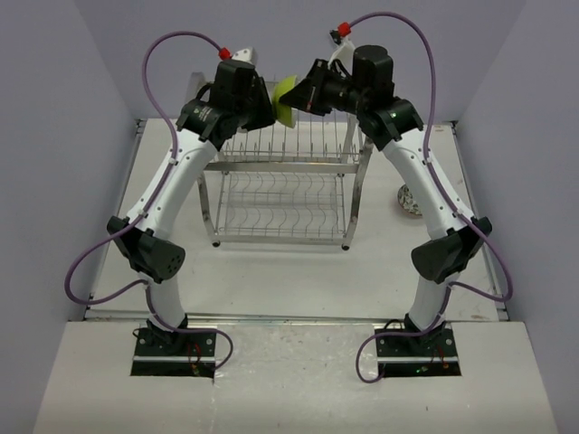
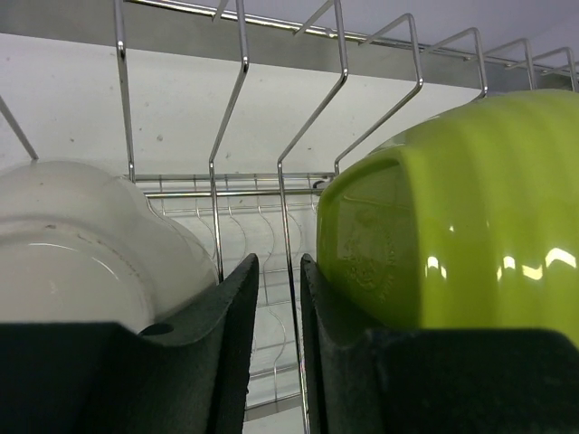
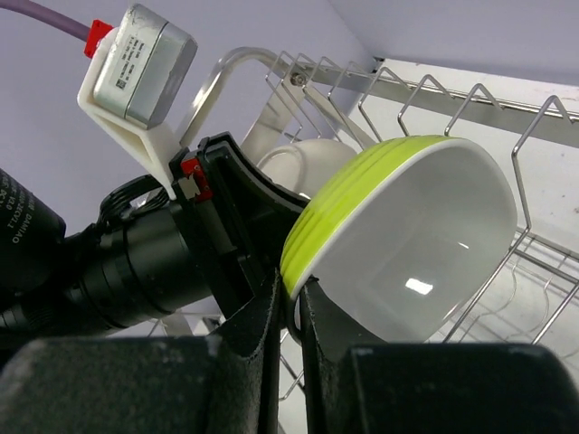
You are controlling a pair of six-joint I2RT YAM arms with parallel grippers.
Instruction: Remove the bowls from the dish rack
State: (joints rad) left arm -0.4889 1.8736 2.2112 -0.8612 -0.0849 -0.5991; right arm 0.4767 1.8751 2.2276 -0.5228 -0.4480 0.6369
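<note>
The speckled bowl (image 1: 409,200) is below my right gripper and to its right in the top view, so next I will move the gripper up past the rack's dividers, across and down to release inside the bowl.
The chrome wire dish rack (image 1: 280,203) stands mid-table. A lime green bowl (image 1: 283,98) with a white inside stands on edge in its top tier. My right gripper (image 3: 289,291) is shut on the rim of this green bowl (image 3: 416,235), one finger inside and one outside. A white bowl (image 3: 312,163) stands just left of it. My left gripper (image 2: 279,262) sits between the white bowl (image 2: 81,244) and the green bowl (image 2: 452,226). Its fingers are a narrow gap apart, with only a rack wire (image 2: 289,298) showing in the gap. In the top view both grippers (image 1: 267,104) (image 1: 300,98) meet at the green bowl.
A speckled patterned bowl (image 1: 409,200) lies on the table right of the rack. The rack's upright dividers (image 2: 235,99) rise close around both grippers. The left arm's wrist and camera (image 3: 136,63) crowd the right gripper. Walls enclose the table on three sides.
</note>
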